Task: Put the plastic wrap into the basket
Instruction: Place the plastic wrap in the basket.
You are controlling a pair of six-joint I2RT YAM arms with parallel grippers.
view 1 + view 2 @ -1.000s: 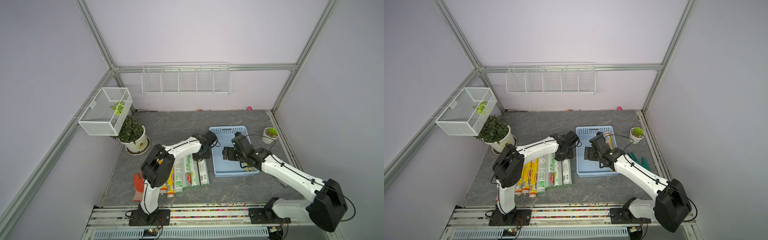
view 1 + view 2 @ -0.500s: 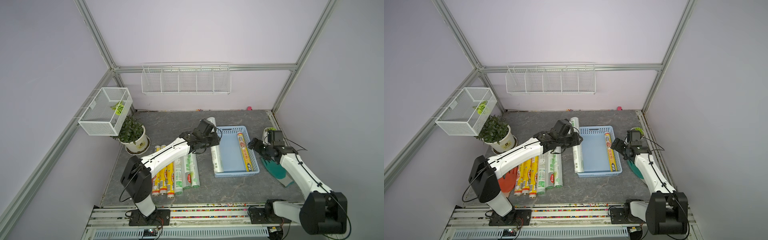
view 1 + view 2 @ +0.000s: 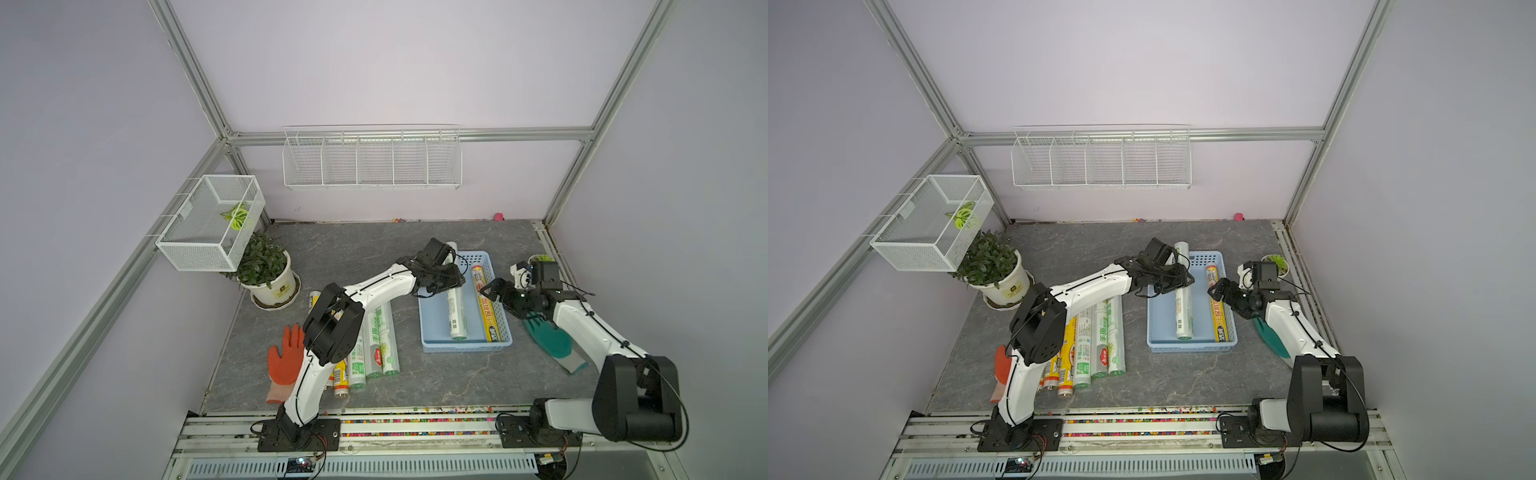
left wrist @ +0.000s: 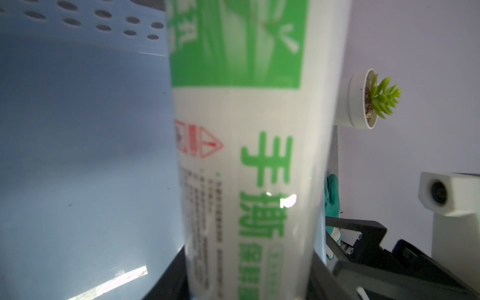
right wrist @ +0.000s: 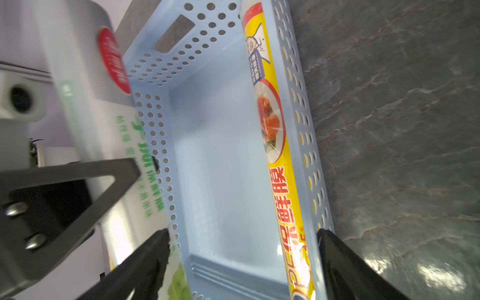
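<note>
My left gripper moves toward the yellow roll [image 3: 484,299] next, then lowers and releases the whitish one there, as bare basket bottom lies open beside the yellow roll, below the gripper.
In both top views the light blue basket [image 3: 465,345] [image 3: 1192,348] lies right of centre. A yellow plastic wrap roll [image 3: 484,299] [image 5: 275,145] rests inside, along its right wall. My left gripper [image 3: 441,277] [image 4: 246,285] is shut on a whitish roll with green print [image 3: 455,307] [image 4: 249,155]. That roll hangs lengthwise over the basket's left half, its far end past the far rim. My right gripper [image 3: 490,289] [image 5: 244,265] stands open beside the basket's right wall, holding nothing. Several more rolls [image 3: 376,345] lie in a row on the table, partly hidden under the left arm.
An orange glove [image 3: 286,357] lies left of the row and a green glove [image 3: 552,340] under the right arm. A potted plant [image 3: 266,270] and a white mesh box [image 3: 208,224] stand at the left, a small succulent pot [image 3: 540,259] at the far right, a wire rack [image 3: 372,162] on the back wall.
The left gripper lifted a whitish roll from the row and carried it right, over the basket. The right arm drew back out of the basket, leaving the yellow roll inside.
</note>
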